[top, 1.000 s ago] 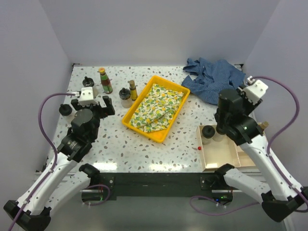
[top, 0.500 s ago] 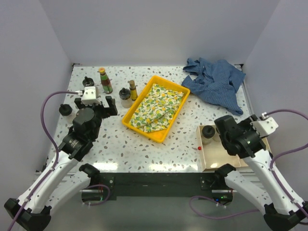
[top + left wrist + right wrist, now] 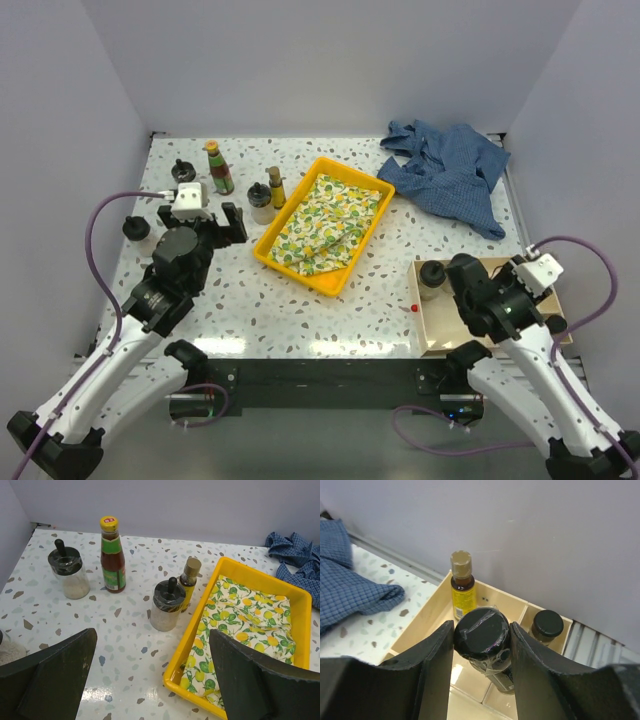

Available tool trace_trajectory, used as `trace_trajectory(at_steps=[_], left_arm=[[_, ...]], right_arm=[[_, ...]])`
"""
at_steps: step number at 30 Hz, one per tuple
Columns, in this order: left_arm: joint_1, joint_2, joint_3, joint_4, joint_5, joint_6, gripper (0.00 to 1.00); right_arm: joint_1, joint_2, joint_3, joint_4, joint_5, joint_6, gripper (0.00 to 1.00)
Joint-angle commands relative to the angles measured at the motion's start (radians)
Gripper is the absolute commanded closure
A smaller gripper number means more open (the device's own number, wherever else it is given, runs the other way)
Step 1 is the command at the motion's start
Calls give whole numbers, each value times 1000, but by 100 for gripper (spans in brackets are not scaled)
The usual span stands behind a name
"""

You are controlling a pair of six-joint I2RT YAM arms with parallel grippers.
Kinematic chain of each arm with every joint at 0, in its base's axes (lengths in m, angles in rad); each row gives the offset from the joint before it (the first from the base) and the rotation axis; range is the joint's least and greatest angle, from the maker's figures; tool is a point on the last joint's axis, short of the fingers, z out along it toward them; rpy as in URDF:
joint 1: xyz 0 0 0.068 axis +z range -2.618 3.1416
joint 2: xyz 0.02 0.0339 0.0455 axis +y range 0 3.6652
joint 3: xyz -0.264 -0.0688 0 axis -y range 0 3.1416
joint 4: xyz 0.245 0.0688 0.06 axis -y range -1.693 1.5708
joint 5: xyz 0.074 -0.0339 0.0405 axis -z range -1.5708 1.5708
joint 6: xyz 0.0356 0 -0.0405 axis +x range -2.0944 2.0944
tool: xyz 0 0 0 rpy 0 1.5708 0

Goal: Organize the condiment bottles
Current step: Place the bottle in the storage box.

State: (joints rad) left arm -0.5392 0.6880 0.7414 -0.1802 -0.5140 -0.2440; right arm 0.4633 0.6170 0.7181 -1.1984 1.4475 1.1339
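Observation:
I will next turn my right gripper, move it back past the box's divider and lower it into the open bottom of the box's narrow section, beside the standing black-lidded jar there.
My right gripper point(image 3: 481, 630) is shut on a black-lidded jar point(image 3: 482, 635), which hangs tilted above the wooden box point(image 3: 427, 615). In the box stand a slim amber bottle point(image 3: 461, 587) and another black-lidded jar point(image 3: 547, 625). In the top view a jar point(image 3: 433, 276) stands in the box's far left corner. My left gripper point(image 3: 199, 213) is open and empty, high over the table point(image 3: 152, 647). Beyond it stand a clear black-lidded jar point(image 3: 167, 605), an amber bottle point(image 3: 189, 582), the red green-labelled bottle point(image 3: 112, 555) and another jar point(image 3: 69, 570).
A yellow tray point(image 3: 268, 250) holding a lemon-print cloth lies mid-table, its rim point(image 3: 192, 650) well below my left gripper's right finger. A blue cloth point(image 3: 445, 165) is heaped at the back right. One more jar point(image 3: 136, 229) stands at the left edge. A small red object point(image 3: 413, 308) lies by the box.
My right arm has swung from the back right toward the near side and now sits over the wooden box. My left gripper has edged slightly right.

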Motion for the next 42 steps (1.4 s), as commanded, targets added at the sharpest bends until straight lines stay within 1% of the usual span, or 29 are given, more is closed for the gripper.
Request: trace_trajectory(at_steps=[1,2,3,4,9,11,14,16,17,19,20,21,22,24,25,26,27,30,33,34,35,38,40,42], left_arm=[[-5,-7,0,44,-38,-5,0],[-7,-11,-2,45,-41,-3,0],[-14,-13,-4,44,-49,-3,0],[-16,-16,-5,48,-49,0,0],[-30,7,-5,50,-38,2,0],[-33,11,-1,47,-40,2,0],[-41,10,-4,48,-47,3,0],[-41,10,-5,51,-52,6,0],[-41,10,-5,50,-54,6,0],[-42,10,-5,48,-58,8,0],[-42,11,-4,48,-58,8,0],[-44,12,-4,48,-58,8,0],[-44,12,-5,48,-60,8,0],[-44,13,-5,48,-64,9,0],[-45,15,-5,48,-63,9,0],[-45,18,-5,48,-63,9,0],[-45,19,-5,48,-63,11,0],[-45,21,-5,50,-67,11,0],[-45,22,-4,50,-69,12,0],[-45,24,-5,48,-70,12,0],[-45,24,-4,48,-72,12,0],[-45,21,-4,48,-75,14,0],[-44,19,-4,47,-75,14,0],[-45,16,-5,48,-77,14,0]], right_arm=[[-77,96,-32,-4,346,121,100],[-116,105,-34,-76,346,224,100],[-135,110,-35,-183,347,300,100],[-164,113,-42,-205,347,366,100],[-218,99,-89,-139,347,365,100],[-232,90,-112,-97,349,324,100],[-250,86,-134,-104,350,400,100],[-256,90,-152,-87,349,400,98],[-256,113,-155,-78,350,399,94],[-256,142,-164,-78,350,432,91],[-256,164,-172,-92,350,466,89],[-256,206,-183,-110,350,559,88],[-258,236,-186,-128,352,599,88],[-256,314,-186,-213,352,699,88],[-259,338,-190,-245,352,819,87],[-258,360,-195,-295,350,883,87],[-261,380,-201,-305,350,956,85],[-262,434,-212,-349,352,1062,80],[-261,445,-206,-366,352,1078,68],[-261,440,-203,-366,350,1075,61],[-261,437,-198,-360,350,1066,60],[-262,420,-174,-308,352,940,55],[-268,409,-181,-291,353,929,54],[-273,391,-204,-250,352,929,51]])
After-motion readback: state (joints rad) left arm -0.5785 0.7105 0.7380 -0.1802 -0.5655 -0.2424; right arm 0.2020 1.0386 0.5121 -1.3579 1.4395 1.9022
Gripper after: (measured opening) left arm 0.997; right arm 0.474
